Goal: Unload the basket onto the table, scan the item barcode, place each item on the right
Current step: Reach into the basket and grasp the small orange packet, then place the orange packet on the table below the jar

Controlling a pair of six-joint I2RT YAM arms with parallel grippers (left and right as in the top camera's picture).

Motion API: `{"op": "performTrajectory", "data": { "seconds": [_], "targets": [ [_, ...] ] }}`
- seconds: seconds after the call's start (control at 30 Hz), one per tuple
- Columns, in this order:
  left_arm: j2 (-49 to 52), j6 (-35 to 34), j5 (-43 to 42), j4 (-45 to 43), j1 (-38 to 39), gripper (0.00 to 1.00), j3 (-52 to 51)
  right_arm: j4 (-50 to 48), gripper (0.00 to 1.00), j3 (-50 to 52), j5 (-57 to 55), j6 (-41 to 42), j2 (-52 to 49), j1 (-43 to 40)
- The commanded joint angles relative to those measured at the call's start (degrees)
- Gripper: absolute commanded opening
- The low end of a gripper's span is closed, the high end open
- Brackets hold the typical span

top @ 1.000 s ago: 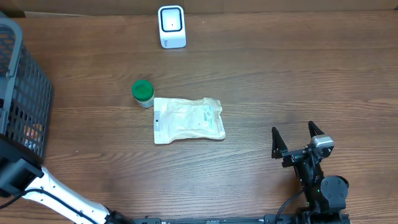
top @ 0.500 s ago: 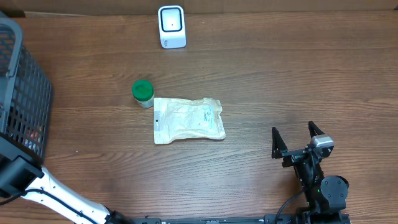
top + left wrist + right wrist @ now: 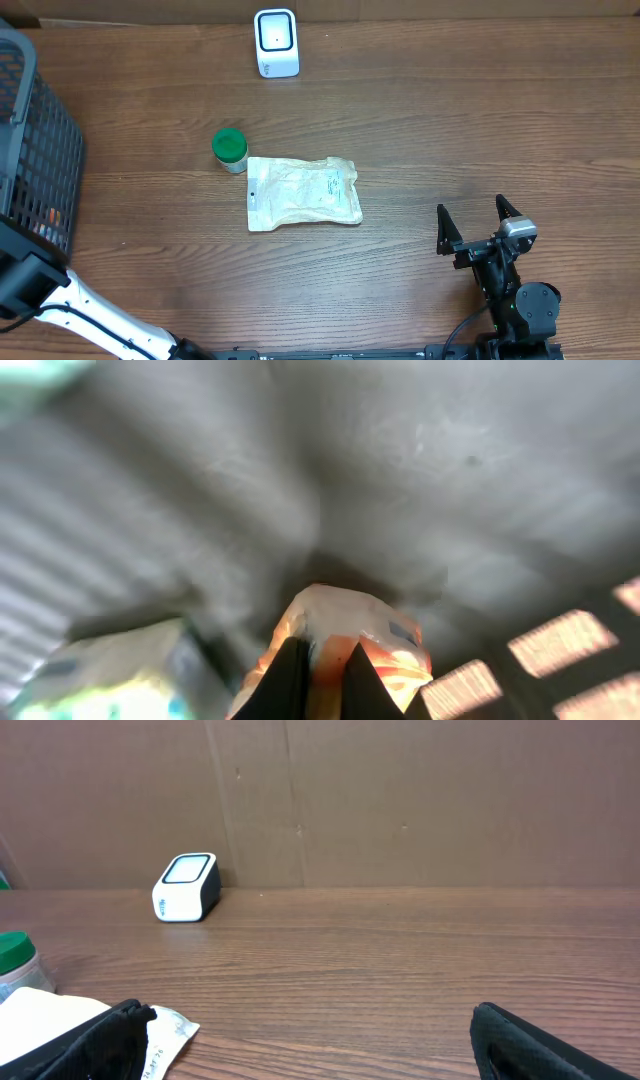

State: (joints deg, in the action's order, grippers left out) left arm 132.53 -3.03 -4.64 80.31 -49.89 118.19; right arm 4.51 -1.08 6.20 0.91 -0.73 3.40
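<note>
My left gripper needs to lift the packet out of the basket toward the green-lidded jar and then lower it beside the white pouch.
In the left wrist view my left gripper (image 3: 325, 682) is down inside the basket, shut on an orange and white packet (image 3: 350, 622), which shows between and above the two dark fingers. In the overhead view the mesh of the basket (image 3: 35, 150) hides that gripper; only its white arm (image 3: 95, 312) shows at the lower left. The white scanner (image 3: 276, 42) stands at the table's far edge, also seen as the scanner (image 3: 187, 887) in the right wrist view. My right gripper (image 3: 478, 226) is held well above the table at the right, open and holding nothing.
A green-lidded jar (image 3: 229, 148) and a flat white pouch (image 3: 303, 192) lie mid-table, left of the right gripper; the pouch's corner (image 3: 165, 1030) shows beside the right gripper's left finger. A pale green packet (image 3: 110, 670) lies in the basket beside the held one. A cardboard wall (image 3: 400, 800) backs the table.
Nothing has moved in the overhead view. The left gripper's jaws have closed inside the basket; the right arm has stayed still.
</note>
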Motion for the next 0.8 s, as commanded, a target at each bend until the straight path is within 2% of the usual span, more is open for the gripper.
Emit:
{"op": "performTrajectory", "data": {
  "seconds": [0.0, 0.17, 0.4, 0.57, 0.77],
  "targets": [
    [-8.37, -2.78, 0.68, 0.59, 0.13, 0.04, 6.32, -0.28, 1.00, 0.63, 0.31, 0.35, 0.57, -0.15],
    [-19.30, -7.80, -0.55, -0.66, 0.52, 0.04, 12.70, -0.31, 1.00, 0.63, 0.33, 0.35, 0.57, -0.15],
    [-34.23, -9.88, -15.96, -2.86, 3.58, 0.04, 15.04, -0.31, 1.00, 0.63, 0.33, 0.35, 0.57, -0.15],
    [-39.36, -8.46, -16.33, 2.54, 13.51, 0.04, 15.02, -0.31, 1.00, 0.63, 0.33, 0.35, 0.57, -0.15],
    [-37.64, -5.77, -11.45, 7.58, 29.66, 0.04, 13.35, -0.28, 1.00, 0.63, 0.33, 0.35, 0.57, -0.15]
  ]
}}
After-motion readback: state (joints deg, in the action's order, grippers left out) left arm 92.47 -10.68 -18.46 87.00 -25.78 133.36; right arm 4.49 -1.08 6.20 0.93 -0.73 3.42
